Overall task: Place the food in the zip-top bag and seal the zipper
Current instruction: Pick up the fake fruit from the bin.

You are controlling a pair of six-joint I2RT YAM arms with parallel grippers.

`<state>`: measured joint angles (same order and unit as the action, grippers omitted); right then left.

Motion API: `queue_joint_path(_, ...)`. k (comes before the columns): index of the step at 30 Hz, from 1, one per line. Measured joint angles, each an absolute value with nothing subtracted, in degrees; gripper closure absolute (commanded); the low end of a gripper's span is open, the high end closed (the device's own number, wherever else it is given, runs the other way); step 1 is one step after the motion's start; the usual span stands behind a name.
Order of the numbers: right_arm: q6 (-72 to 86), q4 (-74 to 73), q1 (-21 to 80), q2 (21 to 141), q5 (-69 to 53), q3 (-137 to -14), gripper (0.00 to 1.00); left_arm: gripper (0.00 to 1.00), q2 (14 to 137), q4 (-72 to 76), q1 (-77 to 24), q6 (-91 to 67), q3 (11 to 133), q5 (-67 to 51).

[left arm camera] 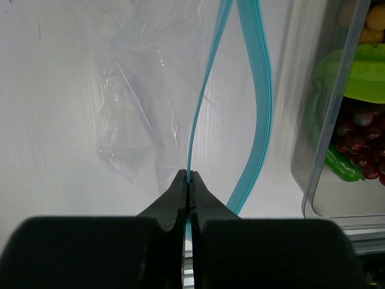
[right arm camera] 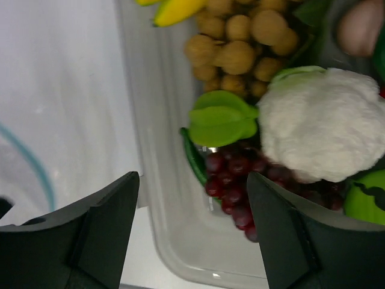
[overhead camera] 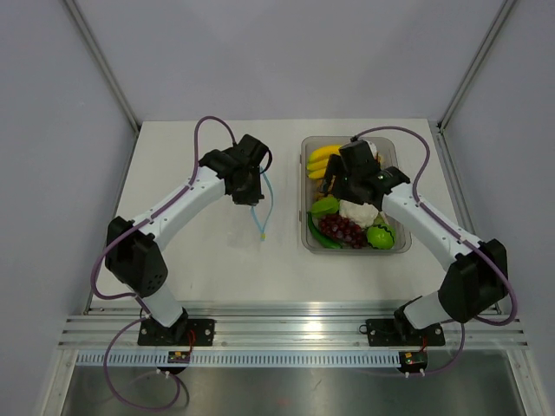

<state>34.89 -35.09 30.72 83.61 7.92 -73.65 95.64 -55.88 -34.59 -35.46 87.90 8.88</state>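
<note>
My right gripper will go down into the tub next, around the green piece, because that green piece lies uncovered below its open fingers.
My left gripper [overhead camera: 252, 192] is shut on the light-blue zipper [left arm camera: 207, 78] of the clear zip-top bag [left arm camera: 135, 102] and holds it above the table, left of the tub; its mouth gapes, the other strip [left arm camera: 260, 114] bowing away. In the top view the zipper [overhead camera: 267, 198] hangs below the gripper. My right gripper [right arm camera: 192, 205] is open and empty over the tub's left side [overhead camera: 334, 186]. The food lies in the tub: bright green round piece [overhead camera: 380, 236], cauliflower [right arm camera: 325, 120], grapes [right arm camera: 231, 183], bananas [overhead camera: 323, 158], a pinkish piece [right arm camera: 361, 27].
The rigid clear tub [overhead camera: 305, 236] stands at the right of the table, its wall [left arm camera: 328, 132] close to the hanging bag. It also holds a green star-shaped piece [right arm camera: 221, 117], a brown round cluster [right arm camera: 240, 42] and a dark green pod [overhead camera: 323, 238].
</note>
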Motion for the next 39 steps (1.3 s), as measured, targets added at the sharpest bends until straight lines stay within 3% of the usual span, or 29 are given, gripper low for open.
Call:
queue_joint_path(3,37.5,-35.0,26.3,85.7,7.9,-70.1,0.17,1.0,95.6,-55.8,-34.6,-36.0,87.9,8.8)
queue_joint_path(12,42.7,-31.7,26.5,94.0,7.7,-69.7,0.13,1.0,95.6,-55.7,-34.6,-36.1,87.9,8.8)
queue_joint_path(27,44.8,-26.6,26.5,99.5,10.0,-69.2,0.16,1.0,95.6,-55.6,-34.6,-36.1,87.9,8.1)
queue_joint_path(29,44.7,-26.1,26.5,99.9,10.1,-69.2,0.21,1.0,95.6,-55.6,-34.6,-36.1,87.9,8.1)
queue_joint_path(32,44.3,-25.1,26.5,100.6,10.5,-69.1,0.41,1.0,95.6,-55.6,-34.6,-36.1,87.9,7.9)
queue_joint_path(33,44.1,-25.0,26.5,100.6,11.0,-68.9,0.52,1.0,95.6,-55.6,-34.6,-36.1,87.9,7.9)
queue_joint_path(36,43.7,-24.1,26.5,100.2,12.3,-68.8,0.67,1.0,95.6,-55.5,-34.6,-36.1,87.9,7.8)
queue_joint_path(39,43.7,-23.5,26.6,99.1,12.7,-67.8,0.73,1.0,95.6,-55.3,-34.6,-36.1,87.9,7.7)
